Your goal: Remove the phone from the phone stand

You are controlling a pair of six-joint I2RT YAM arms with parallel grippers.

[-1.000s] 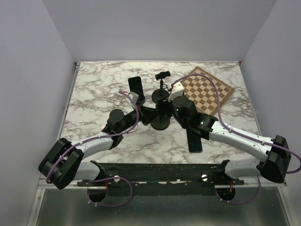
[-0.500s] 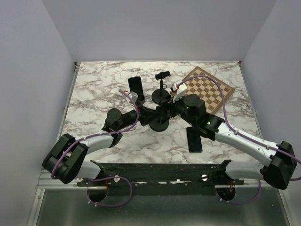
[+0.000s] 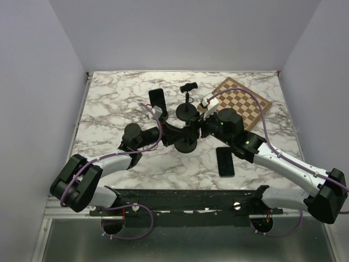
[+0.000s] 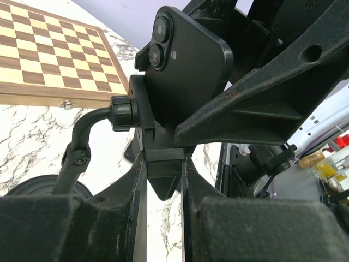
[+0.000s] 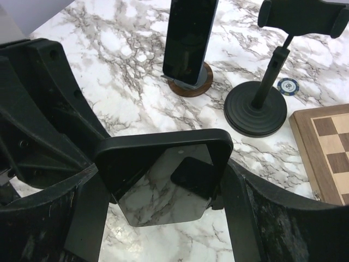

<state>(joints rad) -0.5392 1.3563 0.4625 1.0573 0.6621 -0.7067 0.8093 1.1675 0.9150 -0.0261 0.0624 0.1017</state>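
Observation:
My right gripper pulls the phone from the clamp next, lowers and releases it flat on the tabletop (image 3: 208,162), since that is bare beside the third phone.
A black phone (image 5: 163,180) sits in the clamp of a black phone stand (image 3: 185,144) at the table's middle. In the left wrist view I see its back with two camera lenses (image 4: 185,65) and the stand's bent arm (image 4: 87,131). My left gripper (image 4: 163,166) has the lower tab of the stand's clamp between its fingers; in the top view it (image 3: 173,132) comes in from the left. My right gripper (image 5: 163,204) has a finger pressed against each side edge of the phone; in the top view it (image 3: 197,129) comes in from the right.
A second phone (image 3: 157,100) stands in a round wooden holder at the back. An empty black stand (image 3: 188,103) with a blue chip beside it (image 5: 287,85) is behind. A chessboard (image 3: 240,103) lies at the back right. A third phone (image 3: 225,162) lies flat at the front right.
My right arm has shifted slightly, keeping its gripper on the phone in the stand. The left gripper has stayed at the stand's clamp, shifting slightly.

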